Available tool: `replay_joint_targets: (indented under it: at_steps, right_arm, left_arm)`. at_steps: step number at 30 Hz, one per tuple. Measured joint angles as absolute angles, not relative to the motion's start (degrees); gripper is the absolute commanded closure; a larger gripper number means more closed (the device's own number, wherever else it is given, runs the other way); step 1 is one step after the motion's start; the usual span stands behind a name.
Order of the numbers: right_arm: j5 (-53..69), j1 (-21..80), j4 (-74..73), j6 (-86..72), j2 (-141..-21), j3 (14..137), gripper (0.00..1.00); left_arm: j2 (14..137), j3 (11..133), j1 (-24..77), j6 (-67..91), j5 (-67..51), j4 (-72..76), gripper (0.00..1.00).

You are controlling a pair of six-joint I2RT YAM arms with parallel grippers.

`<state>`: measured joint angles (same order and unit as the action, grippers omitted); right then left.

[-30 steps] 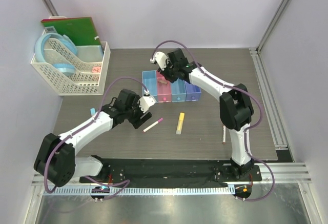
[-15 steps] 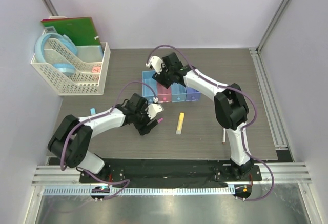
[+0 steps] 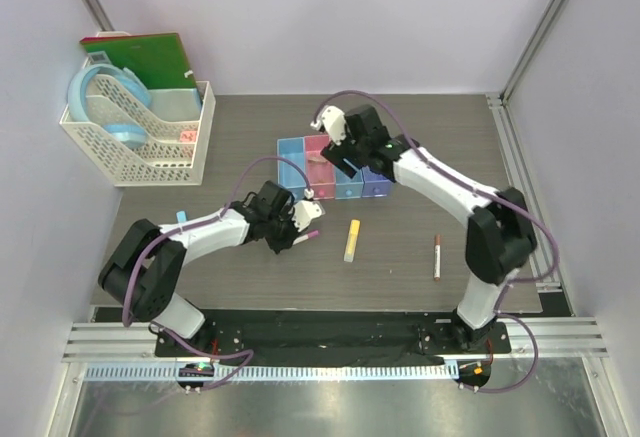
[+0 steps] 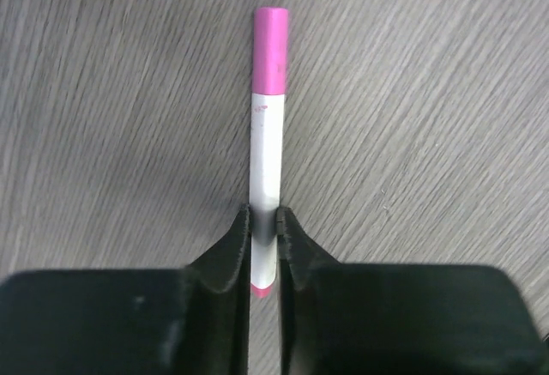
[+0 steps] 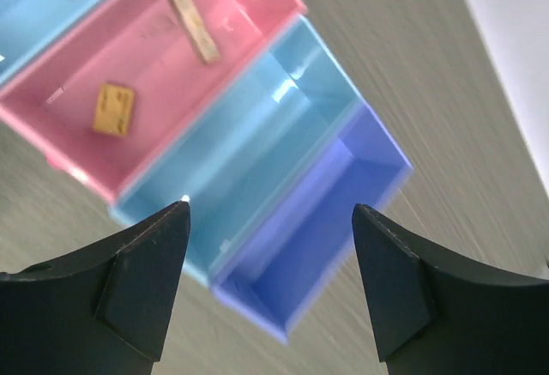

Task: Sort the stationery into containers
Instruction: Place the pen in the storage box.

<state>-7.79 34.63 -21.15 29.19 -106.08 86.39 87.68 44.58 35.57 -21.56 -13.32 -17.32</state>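
Next, my left gripper carries the pen up and outward over the light blue bin between pink and purple (image 3: 348,185) to release it there, because that bin is empty.
A thin white pen with a pink end (image 4: 268,126) lies on the table, and my left gripper (image 4: 264,220) is shut on its rear part; in the top view the left gripper (image 3: 297,229) sits at the pen (image 3: 309,236). A yellow marker (image 3: 352,240) and a dark-red-ended pen (image 3: 437,256) lie apart on the table. My right gripper (image 5: 270,212) hangs open and empty above the containers (image 3: 292,165), over the light blue bin (image 5: 249,135) and purple bin (image 5: 317,220). The pink bin (image 5: 51,100) holds two tan erasers (image 5: 114,108) (image 5: 194,24).
A white lattice basket (image 3: 150,162) with a green book (image 3: 140,57) and pale blue rings (image 3: 105,97) stands at the back left. A blue-capped marker (image 3: 181,218) lies partly hidden under the left arm's forearm. A metal rail (image 3: 520,187) borders the table's right edge.
My left gripper moved onto the pink-ended pen and shut on it. My right gripper opened over the bins and shifted right, and the arm swung off the dark-red pen.
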Motion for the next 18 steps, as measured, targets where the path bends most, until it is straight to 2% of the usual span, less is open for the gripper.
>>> replay_joint_targets:
  at_steps: [4,8,18]
  right_arm:
    - [-9.34,32.36,-20.6,28.1,-92.88,78.5,0.19]
    - [-10.07,29.23,-20.29,27.07,-82.59,71.24,0.18]
    - [-8.4,25.23,-29.87,22.92,-73.41,52.8,0.17]
  left_arm:
    - [87.68,44.88,35.73,-21.74,-13.54,-17.65,0.99]
    - [87.57,46.81,36.01,-22.0,-13.56,-19.55,1.0]
    - [82.76,58.81,36.05,-23.11,-13.32,-22.2,1.0]
